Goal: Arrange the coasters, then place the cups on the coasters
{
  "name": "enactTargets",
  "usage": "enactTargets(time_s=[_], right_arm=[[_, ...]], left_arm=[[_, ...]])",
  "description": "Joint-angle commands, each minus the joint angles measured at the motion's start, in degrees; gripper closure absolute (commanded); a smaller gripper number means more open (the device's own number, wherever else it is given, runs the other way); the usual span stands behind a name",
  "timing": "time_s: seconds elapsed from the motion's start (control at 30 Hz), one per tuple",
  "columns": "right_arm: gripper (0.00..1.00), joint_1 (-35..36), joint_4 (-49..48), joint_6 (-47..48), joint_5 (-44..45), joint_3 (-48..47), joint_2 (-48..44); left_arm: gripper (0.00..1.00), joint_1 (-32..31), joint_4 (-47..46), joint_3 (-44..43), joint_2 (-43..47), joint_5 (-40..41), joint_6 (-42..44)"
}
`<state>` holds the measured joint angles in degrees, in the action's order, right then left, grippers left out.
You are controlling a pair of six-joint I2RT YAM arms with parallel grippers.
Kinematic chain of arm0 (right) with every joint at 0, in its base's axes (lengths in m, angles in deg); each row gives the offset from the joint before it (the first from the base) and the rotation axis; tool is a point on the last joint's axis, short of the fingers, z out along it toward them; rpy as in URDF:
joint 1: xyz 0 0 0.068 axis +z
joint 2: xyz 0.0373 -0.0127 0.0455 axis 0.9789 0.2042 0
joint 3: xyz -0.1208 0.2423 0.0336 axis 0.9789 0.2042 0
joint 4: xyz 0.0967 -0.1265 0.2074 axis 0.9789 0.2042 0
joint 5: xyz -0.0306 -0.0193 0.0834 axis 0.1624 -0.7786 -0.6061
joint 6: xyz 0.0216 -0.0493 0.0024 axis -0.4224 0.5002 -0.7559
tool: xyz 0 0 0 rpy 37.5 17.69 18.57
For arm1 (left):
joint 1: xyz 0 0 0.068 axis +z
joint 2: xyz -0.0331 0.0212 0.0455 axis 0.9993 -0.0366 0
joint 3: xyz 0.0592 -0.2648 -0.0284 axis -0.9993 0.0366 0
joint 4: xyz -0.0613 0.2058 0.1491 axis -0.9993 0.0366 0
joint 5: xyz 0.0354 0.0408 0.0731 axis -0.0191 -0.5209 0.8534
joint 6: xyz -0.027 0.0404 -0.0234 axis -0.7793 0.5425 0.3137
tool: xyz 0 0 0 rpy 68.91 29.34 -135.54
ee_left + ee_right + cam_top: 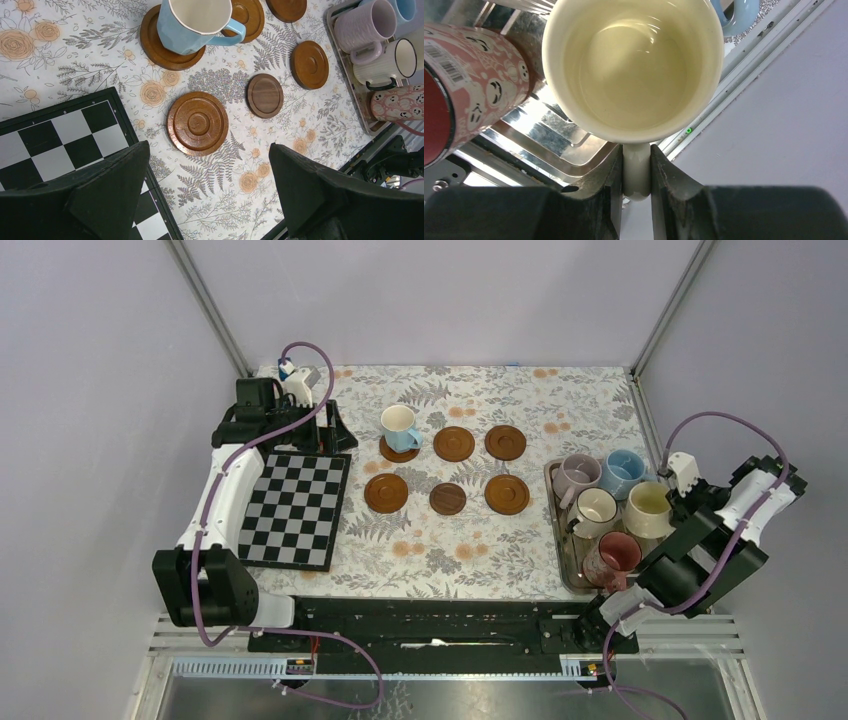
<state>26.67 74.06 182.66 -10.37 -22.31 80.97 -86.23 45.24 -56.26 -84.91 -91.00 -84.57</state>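
Note:
I should lift the cup with my right gripper, carry it to the left in the top view and set it down on the back row's middle coaster, which is empty.
Several round wooden coasters lie in two rows on the floral cloth. A light blue cup stands on the back-left coaster. The coaster in front of it lies bare, just beyond my open, empty left gripper, which hovers by the chequered board's far corner. My right gripper is shut on the handle of the yellow-cream cup, at the right side of the metal tray. Lilac, light blue, white-cream and pinkish red cups sit in the tray.
A black-and-white chequered board lies left of the coasters, under the left arm. The tray stands at the right edge of the cloth, close to the enclosure's right frame rail. Grey walls enclose both sides and the back.

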Motion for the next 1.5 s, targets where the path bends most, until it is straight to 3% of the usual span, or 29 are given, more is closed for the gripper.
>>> enactTargets(time_s=[0.0, 0.3, 0.5, 1.0, 1.23, 1.47], right_arm=[[1.0, -0.22, 3.0, -2.35, -6.04, -3.93, -3.36], [1.0, -0.14, 10.62, -6.17, -14.72, -13.95, -2.93], [1.0, 3.74, 10.46, -14.75, -20.26, -20.61, -2.34], [1.0, 31.13, -20.92, -55.26, -17.21, -19.43, -6.62], [1.0, 44.6, -35.76, -69.81, -7.99, -15.82, -5.73], [1.0, 57.29, -43.57, -77.94, 1.35, -14.91, -0.5]], left_arm=[[0.01, -0.05, -2.26, -1.21, -0.61, -1.14, -0.18], [0.01, -0.09, -2.3, -1.54, -0.57, -2.08, -0.2], [0.01, -0.09, -2.31, -1.38, -0.14, -2.28, -0.19], [0.01, -0.09, -2.6, -0.95, 0.14, -0.9, -0.23], [0.01, -0.05, -3.09, -0.72, 0.17, -0.37, -0.19], [0.01, -0.07, -3.11, -0.57, 0.38, 0.26, -0.23]])
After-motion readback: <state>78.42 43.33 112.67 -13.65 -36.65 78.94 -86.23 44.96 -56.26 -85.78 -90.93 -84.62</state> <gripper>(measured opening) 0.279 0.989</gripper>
